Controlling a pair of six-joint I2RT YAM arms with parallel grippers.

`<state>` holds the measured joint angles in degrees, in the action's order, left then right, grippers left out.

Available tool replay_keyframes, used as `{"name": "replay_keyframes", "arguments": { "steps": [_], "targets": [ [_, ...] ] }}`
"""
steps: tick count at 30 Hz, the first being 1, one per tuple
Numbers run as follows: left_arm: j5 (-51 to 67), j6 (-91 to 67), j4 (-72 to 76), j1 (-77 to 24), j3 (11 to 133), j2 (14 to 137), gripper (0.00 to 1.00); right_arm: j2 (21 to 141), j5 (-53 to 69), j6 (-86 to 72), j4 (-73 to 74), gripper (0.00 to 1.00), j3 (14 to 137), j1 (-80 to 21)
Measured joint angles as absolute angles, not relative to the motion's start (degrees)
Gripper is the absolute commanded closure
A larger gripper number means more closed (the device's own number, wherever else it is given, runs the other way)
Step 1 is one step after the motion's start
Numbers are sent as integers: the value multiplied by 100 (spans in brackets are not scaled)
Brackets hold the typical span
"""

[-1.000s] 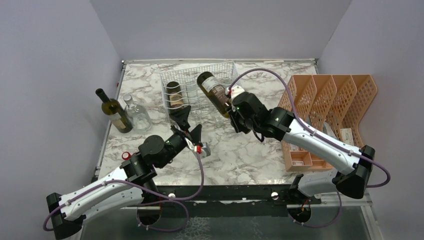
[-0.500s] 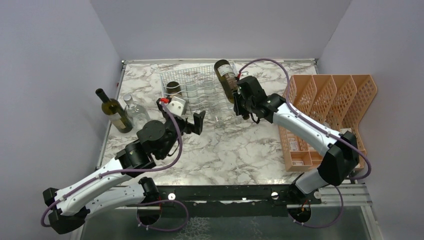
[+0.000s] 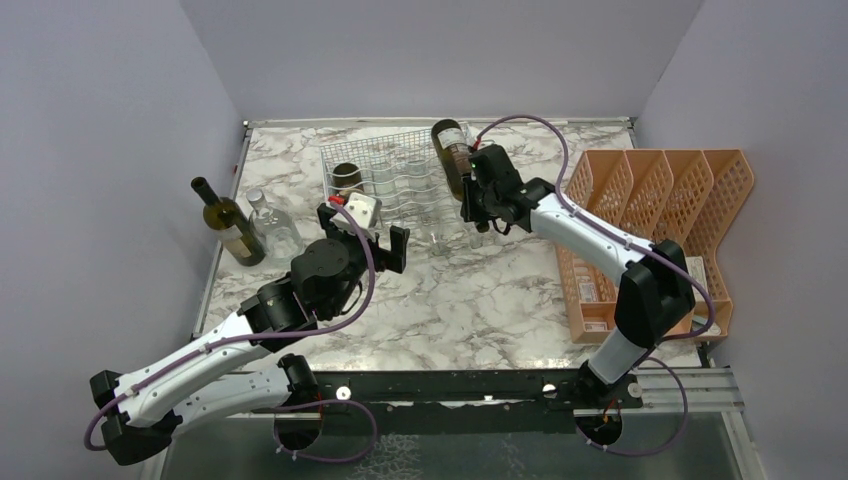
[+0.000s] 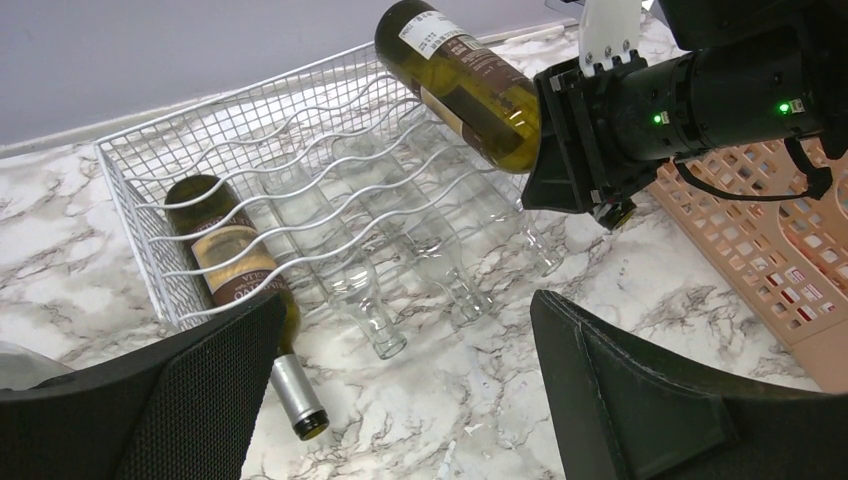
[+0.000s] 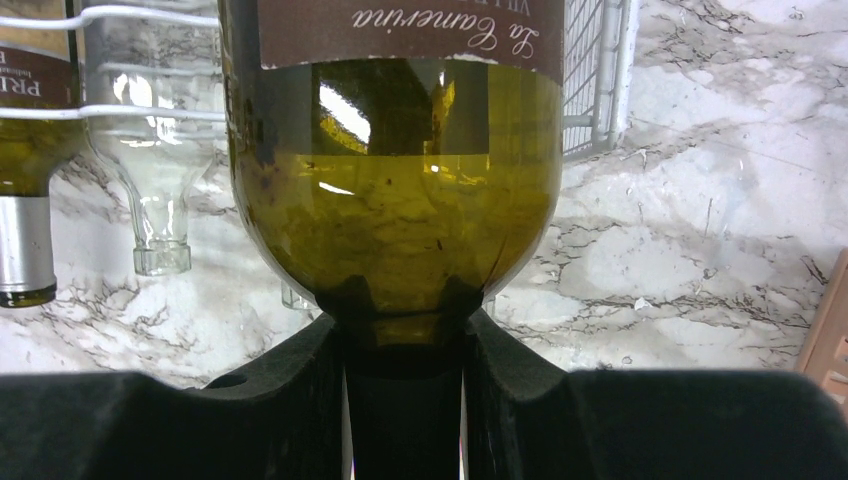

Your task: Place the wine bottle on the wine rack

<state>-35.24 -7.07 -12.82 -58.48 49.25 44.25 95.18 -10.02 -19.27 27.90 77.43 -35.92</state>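
Note:
The bottle still hangs above the rack's wires, and the rack's end nearest the orange tray (image 5: 588, 82) is outward of my right gripper, so I should lower it and release the neck.
The white wire wine rack (image 3: 400, 178) lies at the back middle of the table. My right gripper (image 3: 470, 196) is shut on the neck of a green wine bottle (image 3: 451, 152) with a brown label. It holds the bottle tilted, base up and away, over the rack's right end. The right wrist view shows the bottle's shoulder (image 5: 400, 200) just above my gripper (image 5: 405, 385), with the rack's corner (image 5: 592, 80) behind. In the left wrist view the bottle (image 4: 455, 80) hangs above the rack (image 4: 300, 130). My left gripper (image 3: 377, 236) is open and empty just in front of the rack.
Another wine bottle (image 4: 232, 258) lies in the rack's left cradle, with clear glass bottles (image 4: 372, 305) beside it, necks poking out the front. A green bottle (image 3: 226, 222) and a clear bottle (image 3: 273, 228) stand at the left edge. An orange perforated tray (image 3: 660, 205) stands on the right.
My right arm carried the wine bottle back and to the right, from over the rack's middle to its right end. My left gripper swung up toward the rack's front, still open.

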Motion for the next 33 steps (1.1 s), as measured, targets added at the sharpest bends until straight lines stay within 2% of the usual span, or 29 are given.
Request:
{"name": "replay_keyframes", "arguments": {
  "steps": [8, 12, 19, 27, 29, 33],
  "targets": [
    [-3553, -749, -1306, -5848, 4925, 4403, 1, 9640, -974, -2053, 2626, 97, 7747, -3474],
    [-3590, -751, -1332, -5848, 4928, 4405, 1, 9773, -930, -2080, 2620, 80, 7767, -3437],
    [-3671, -773, -1358, -5848, 4967, 4436, 1, 9843, -864, -2161, 2591, 68, 7769, -3400],
    [-3682, -766, -1420, -5828, 5199, 4737, 1, 9891, -871, -2158, 2375, 42, 7830, -3354],
    [-3673, -766, -1472, -5789, 5286, 4882, 1, 9889, -875, -2143, 2255, 32, 7870, -3341],
    [-3581, -755, -1575, -5601, 5395, 5166, 1, 9848, -880, -2134, 2060, 26, 7867, -3336]
  ]
}}
